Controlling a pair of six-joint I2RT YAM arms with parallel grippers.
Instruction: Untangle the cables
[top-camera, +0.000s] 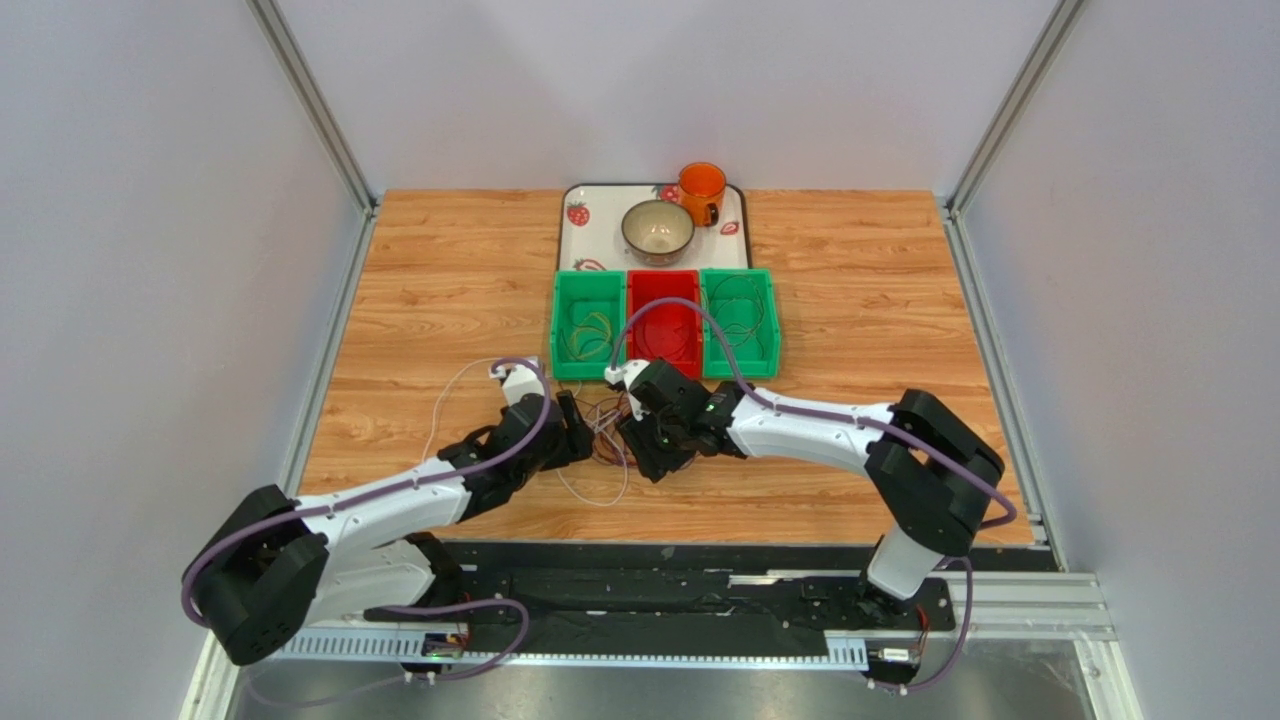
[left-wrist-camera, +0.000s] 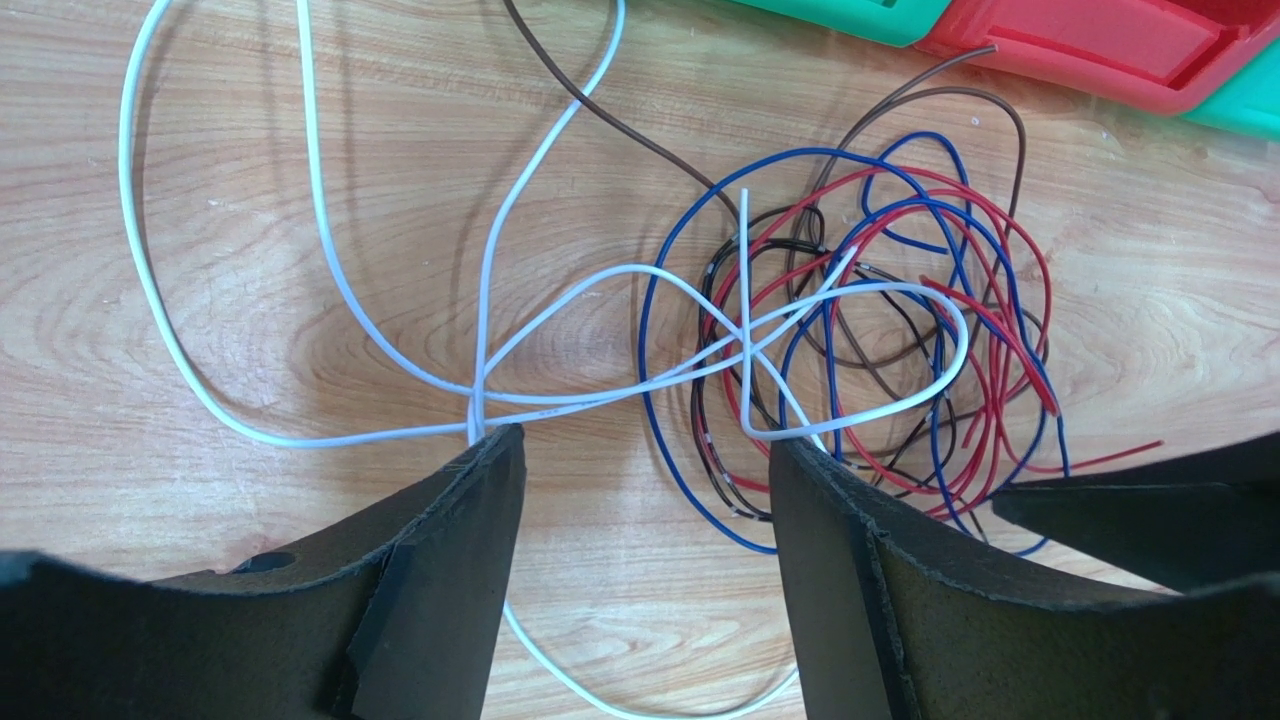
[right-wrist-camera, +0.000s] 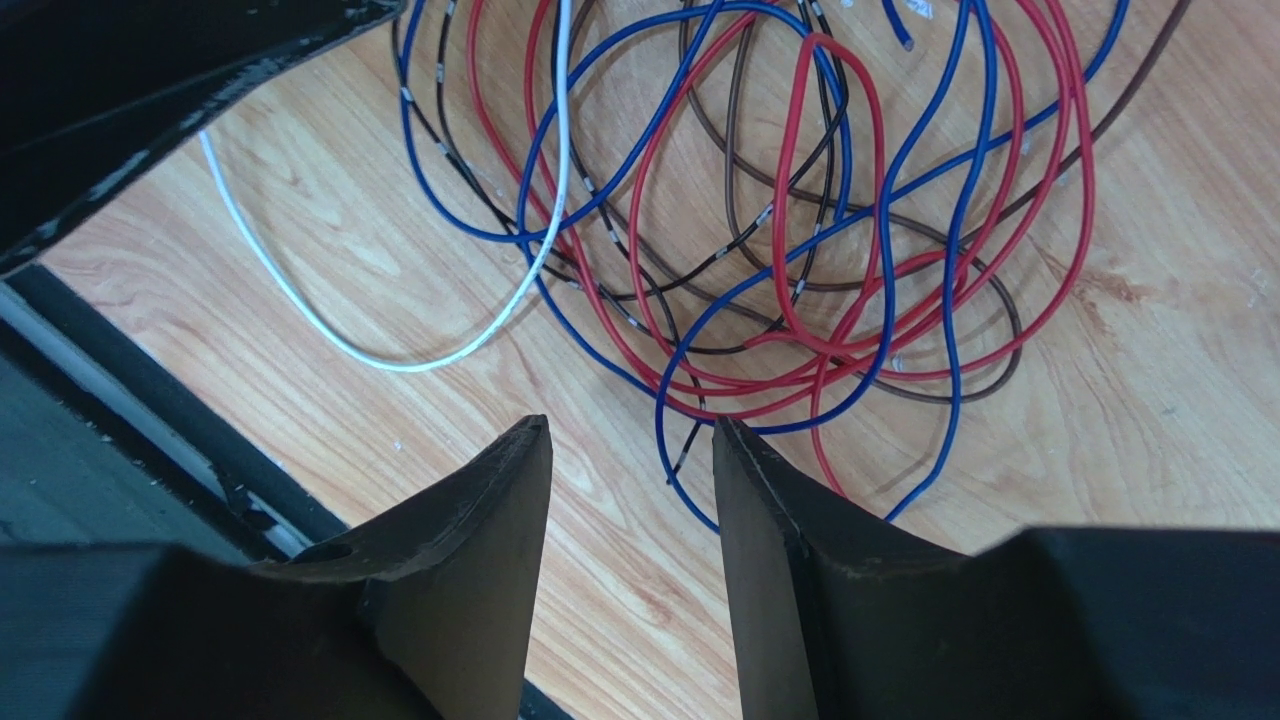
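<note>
A blue loop (right-wrist-camera: 666, 456) sticks out of the tangle's edge beside my open fingers. My right gripper will go down onto that loop next, then close.
The cables (top-camera: 604, 425) lie in a tangle on the wooden table between my two grippers. In the left wrist view the knot (left-wrist-camera: 872, 330) is blue, red, black and brown loops, with a white cable (left-wrist-camera: 323, 255) sweeping out to the left in wide loops. My left gripper (left-wrist-camera: 646, 443) hovers at the tangle's left edge, open, with table, a slack white strand and the edge of the blue and black loops between its fingers. My right gripper (right-wrist-camera: 631, 428) is open too, just short of the blue and red loops (right-wrist-camera: 781, 225), holding nothing. The two grippers (top-camera: 579, 435) (top-camera: 649, 443) face each other across the tangle.
Three bins stand just behind the tangle: green (top-camera: 589, 323), red (top-camera: 664, 318), green (top-camera: 744, 318). Farther back, a tray (top-camera: 571, 192) holds a bowl (top-camera: 658, 230) and an orange cup (top-camera: 700, 188). The table's near edge and a black rail (right-wrist-camera: 135, 435) lie close to the right gripper.
</note>
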